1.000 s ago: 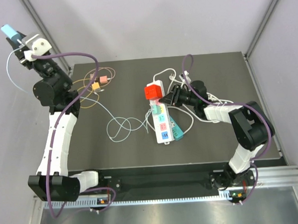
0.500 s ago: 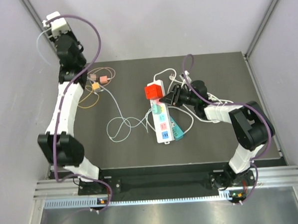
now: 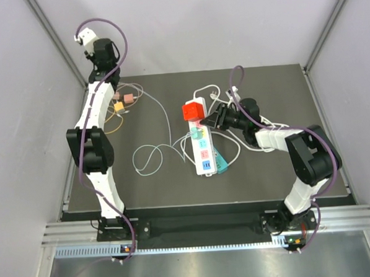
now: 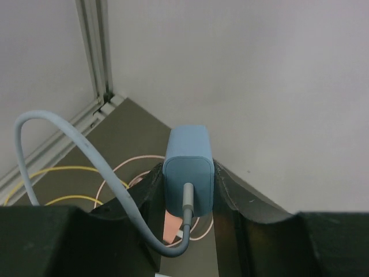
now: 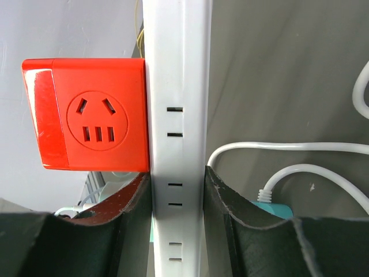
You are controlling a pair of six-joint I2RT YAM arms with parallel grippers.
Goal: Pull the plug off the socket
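My left gripper moves down to the tabletop beside the small orange connector next and releases the blue plug there, because the plug is already clear of the socket.
The blue plug sits between the fingers of my left gripper, which is shut on it and held high near the back-left corner of the enclosure. Its pale blue cable loops out of the plug's rear and trails down over the table. The white socket strip is held above the dark table with a red cube adapter on its far end. My right gripper is shut on the strip just below the red adapter.
Small pink and orange connectors with thin looped cords lie at the back left. White cables tangle behind the strip, and a teal block lies partly under it. Enclosure walls stand close on the left and behind.
My left arm has swung from the far left wall down toward the back-left corner with the blue plug, drawing its cable along. The right arm and the strip have barely moved.
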